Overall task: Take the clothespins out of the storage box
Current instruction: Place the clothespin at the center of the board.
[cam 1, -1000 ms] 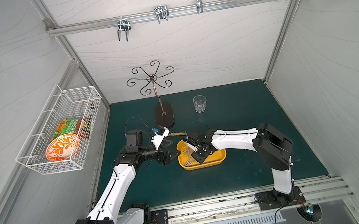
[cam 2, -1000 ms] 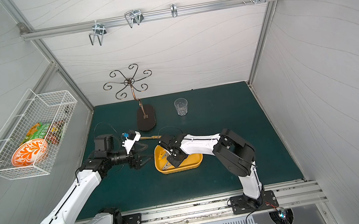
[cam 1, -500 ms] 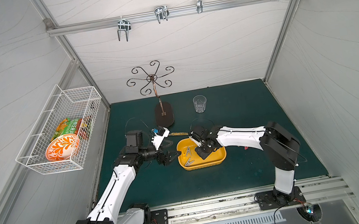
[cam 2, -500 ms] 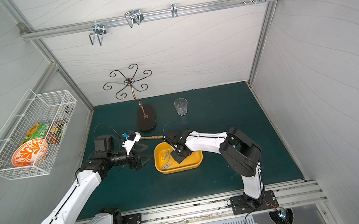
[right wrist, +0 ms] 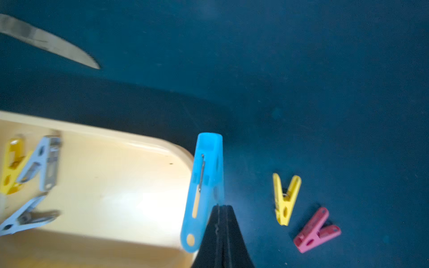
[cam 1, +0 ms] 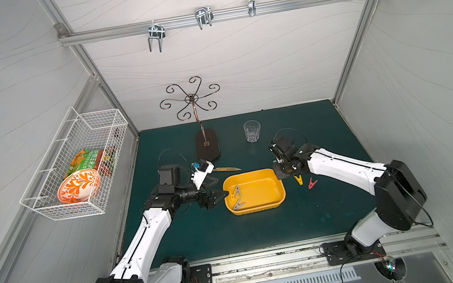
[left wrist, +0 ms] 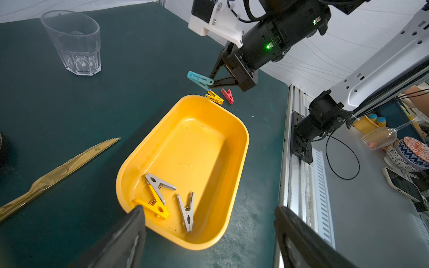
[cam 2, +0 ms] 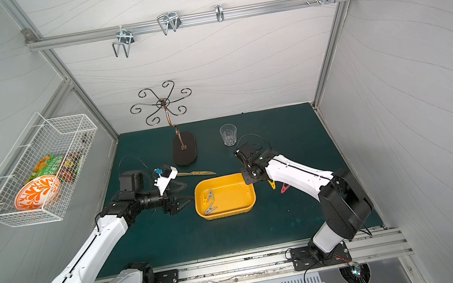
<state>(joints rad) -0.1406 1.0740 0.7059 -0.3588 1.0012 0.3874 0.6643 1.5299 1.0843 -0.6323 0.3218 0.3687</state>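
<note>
My right gripper should carry the teal-blue clothespin past the box's rim and down onto the mat between the box and the yellow clothespin, and let go of it there, because that gap is empty.
The yellow storage box lies mid-mat. Inside, at its left end, are a yellow clothespin and two grey ones. My right gripper is shut on the teal-blue clothespin, held above the box's right end. On the mat beside that end lie a yellow clothespin and a red one. My left gripper stands open at the box's left end, holding nothing.
A gold knife lies behind the box's left end. A clear glass and a metal cup stand are at the back. A white wire basket hangs on the left wall.
My right gripper has lifted out of the box and moved right to its right end, carrying the teal-blue clothespin. The left arm has stayed put.
</note>
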